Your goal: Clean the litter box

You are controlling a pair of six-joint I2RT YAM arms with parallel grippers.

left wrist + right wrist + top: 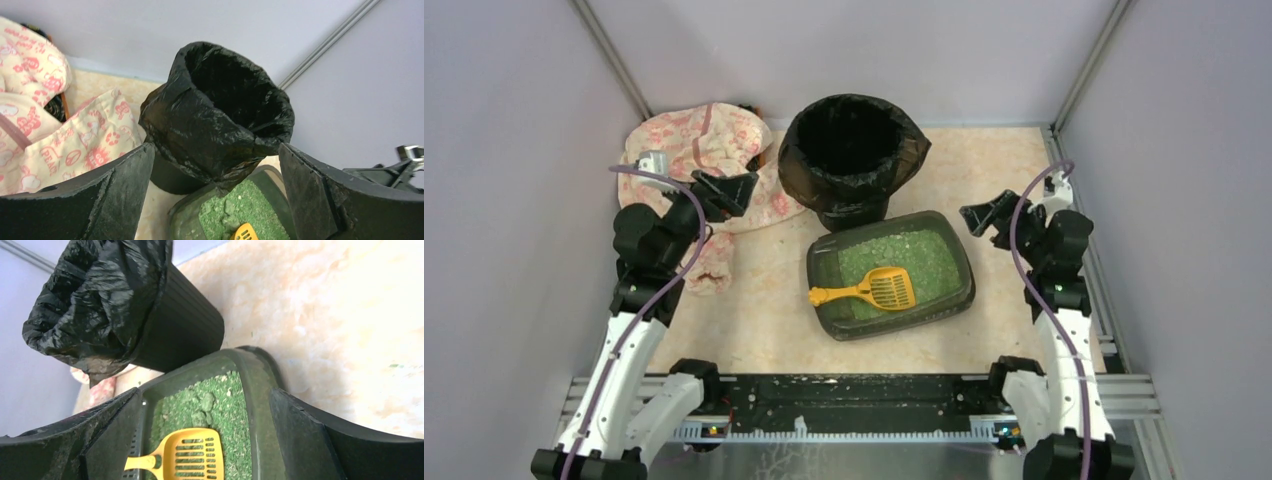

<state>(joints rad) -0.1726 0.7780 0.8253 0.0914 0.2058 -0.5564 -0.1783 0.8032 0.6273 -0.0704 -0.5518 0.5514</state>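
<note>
The scoop leaves the litter box's far rim beside the bin free, so next I should bring my right gripper to the left in the top view, then lower it there.
The litter box, a shallow dark grey-green tray of green granules, lies at mid-table just in front of the bin. A yellow slotted scoop rests in it, handle pointing left. Green clumps sit in the granules beyond the scoop's head. My left gripper hovers open to the left of the bin, nothing between its fingers; its wrist view looks past the jaws at the bin, with part of the tray below it. At the tray's right end, my right gripper hangs open and empty, and the tray's rim shows between its fingers.
A round bin lined with a black bag stands behind the litter box, touching its far edge. A pink floral cloth is heaped at the back left, with a metal part by it. Grey walls enclose three sides.
</note>
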